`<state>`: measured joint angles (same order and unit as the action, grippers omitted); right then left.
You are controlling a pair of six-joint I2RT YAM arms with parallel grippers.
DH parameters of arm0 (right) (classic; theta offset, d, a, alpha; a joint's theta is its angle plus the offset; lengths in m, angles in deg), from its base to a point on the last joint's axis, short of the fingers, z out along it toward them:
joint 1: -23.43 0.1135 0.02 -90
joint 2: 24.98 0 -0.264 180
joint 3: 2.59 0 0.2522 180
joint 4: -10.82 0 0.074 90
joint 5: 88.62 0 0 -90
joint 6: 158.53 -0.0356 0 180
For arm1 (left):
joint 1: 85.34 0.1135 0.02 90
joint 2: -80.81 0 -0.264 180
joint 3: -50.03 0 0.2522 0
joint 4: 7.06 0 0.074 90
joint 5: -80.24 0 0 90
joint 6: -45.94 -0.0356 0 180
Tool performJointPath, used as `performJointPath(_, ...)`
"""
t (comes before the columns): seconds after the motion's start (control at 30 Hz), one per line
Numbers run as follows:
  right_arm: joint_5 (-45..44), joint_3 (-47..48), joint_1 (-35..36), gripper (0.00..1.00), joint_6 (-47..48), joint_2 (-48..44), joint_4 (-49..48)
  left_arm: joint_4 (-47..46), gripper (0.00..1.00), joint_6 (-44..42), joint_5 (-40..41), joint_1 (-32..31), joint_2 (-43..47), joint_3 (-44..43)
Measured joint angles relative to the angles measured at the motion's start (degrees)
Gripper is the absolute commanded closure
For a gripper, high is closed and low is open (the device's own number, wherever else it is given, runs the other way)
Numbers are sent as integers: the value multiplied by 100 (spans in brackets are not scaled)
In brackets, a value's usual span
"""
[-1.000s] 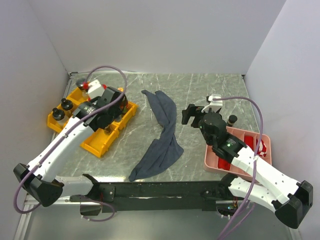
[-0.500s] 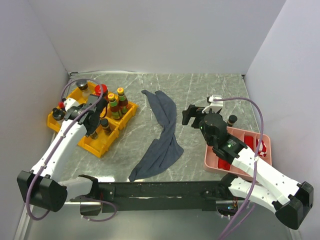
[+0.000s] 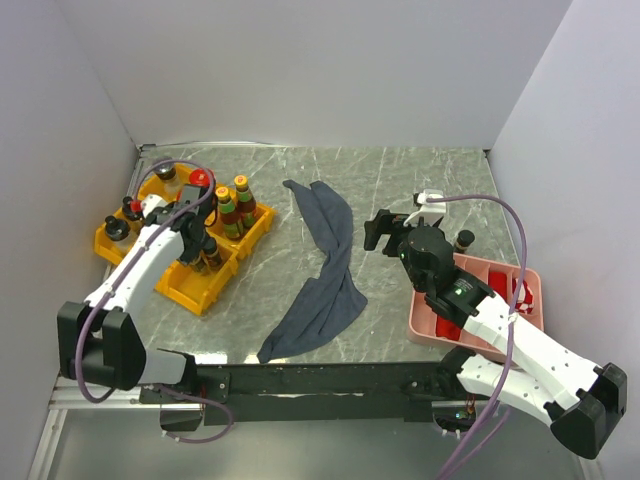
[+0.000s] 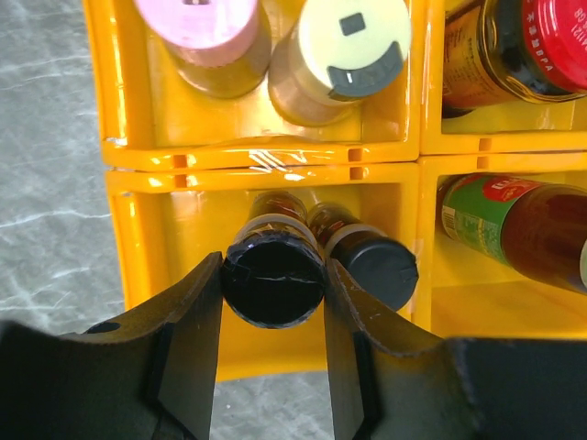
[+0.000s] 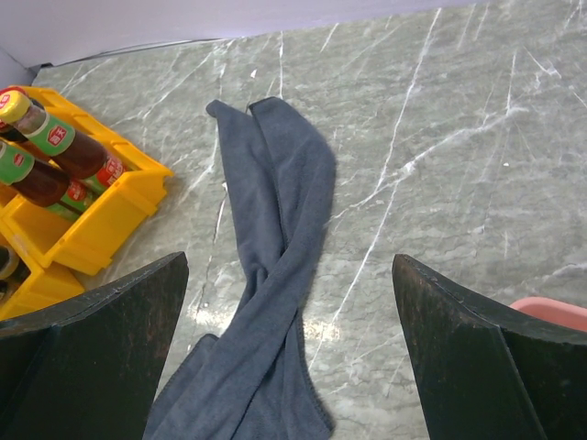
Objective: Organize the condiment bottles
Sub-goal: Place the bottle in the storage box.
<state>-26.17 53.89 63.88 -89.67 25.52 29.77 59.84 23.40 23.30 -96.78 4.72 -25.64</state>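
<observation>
The dark-capped bottle is still outside the yellow bins, so I will move my right gripper to the right in the top view and down around that bottle's cap (image 3: 465,237).
My left gripper (image 4: 273,312) is shut on a small black-capped bottle (image 4: 273,284), which reaches down into a front compartment of the yellow bins (image 4: 138,238) beside a second black-capped bottle (image 4: 371,266). The compartment behind holds a pink-capped shaker (image 4: 197,18) and a yellow-capped shaker (image 4: 353,46). To the right are a red-lidded jar (image 4: 550,37) and a green-labelled sauce bottle (image 4: 514,225). In the top view the left gripper (image 3: 195,250) is over the yellow bins (image 3: 200,290), next to orange-capped bottles (image 3: 232,205). The right gripper (image 3: 378,230) hangs open over the table, holding nothing.
A grey-blue cloth (image 3: 325,270) lies twisted across the middle of the table, to the left of the right gripper (image 5: 289,275). A pink tray (image 3: 530,285) with red packets sits at the right, a dark-capped bottle (image 3: 465,240) just behind it. White walls enclose the table.
The left arm has swung toward the left, uncovering the orange-capped bottles, and its gripper has come to the front compartment still shut on the bottle. The right arm has not moved.
</observation>
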Motion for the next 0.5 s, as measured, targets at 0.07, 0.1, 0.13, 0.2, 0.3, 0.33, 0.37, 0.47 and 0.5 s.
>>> performJointPath(0.07,0,0,0,0,4,0,0,-87,69,-55,-17,0,-120,0)
performJointPath(0.1,0,0,0,0,4,2,-2,-107,63,-63,-15,0,-170,0)
performJointPath(0.13,0,0,0,0,4,4,-2,-116,60,-66,-11,0,-227,0)
performJointPath(0.2,2,0,-2,0,7,13,-4,-122,53,-63,22,0,-313,0)
performJointPath(0.3,17,0,-22,0,22,28,-4,-142,38,-96,37,2,-411,9)
performJointPath(0.33,20,0,-24,0,22,33,-4,-192,37,-122,35,2,-422,33)
performJointPath(0.37,20,0,-24,0,24,37,-4,-214,35,-184,46,2,-424,59)
performJointPath(0.47,22,0,-24,0,44,44,-4,-310,32,-238,31,11,-426,109)
performJointPath(0.5,22,0,-26,0,46,44,-4,-319,29,-249,28,11,-426,116)
